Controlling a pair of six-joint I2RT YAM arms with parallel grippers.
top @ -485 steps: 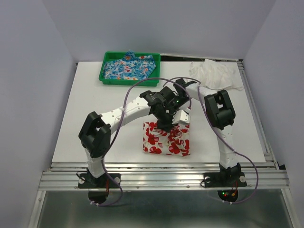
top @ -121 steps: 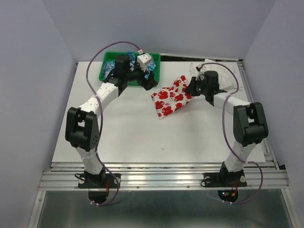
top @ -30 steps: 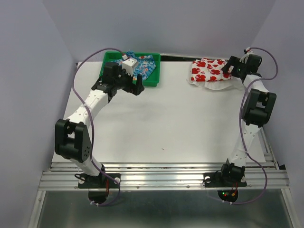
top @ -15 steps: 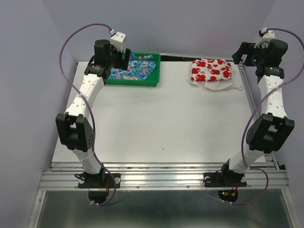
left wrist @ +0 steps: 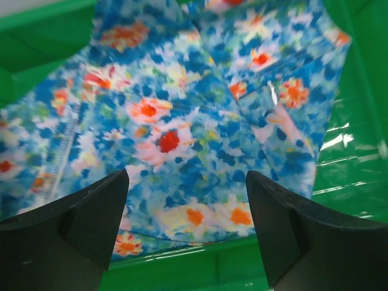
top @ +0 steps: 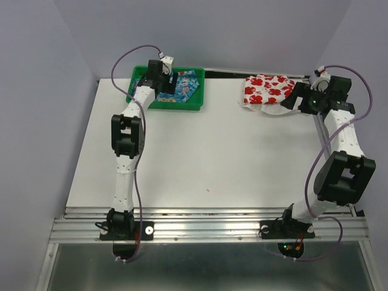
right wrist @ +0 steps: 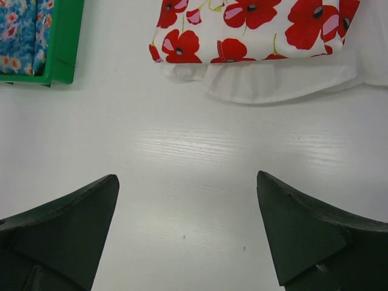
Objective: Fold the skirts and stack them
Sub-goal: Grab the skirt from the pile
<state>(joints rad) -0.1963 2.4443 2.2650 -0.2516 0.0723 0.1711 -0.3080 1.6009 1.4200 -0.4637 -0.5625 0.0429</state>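
Note:
The left gripper's open fingers hang empty above the cloth, so the left gripper should go down into the green tray onto the blue skirt, beside the skirt's red-centered flower.
The blue skirt (top: 183, 85) with small white and orange flowers lies crumpled in the green tray (top: 193, 107) at the back left. My left gripper (top: 167, 81) hangs open just over it; in the left wrist view the blue skirt (left wrist: 182, 115) fills the space beyond the gripper (left wrist: 187, 176), with nothing between the fingers. The white skirt with red flowers (top: 267, 89) lies folded at the back right on top of a white cloth (top: 276, 108). My right gripper (top: 298, 99) stands open beside it, over bare table (right wrist: 187, 176), apart from the red-flowered skirt (right wrist: 254, 24).
The green tray (left wrist: 182, 267) has a raised rim near my left fingers. A white ruffled cloth (right wrist: 273, 82) sticks out under the red-flowered skirt. The tray's corner (right wrist: 63, 42) shows at the right wrist view's upper left. Table edge and rail run along the right.
My left arm has stretched further and lowered its gripper into the tray over the blue skirt. My right gripper has risen to just right of the red-flowered skirt.

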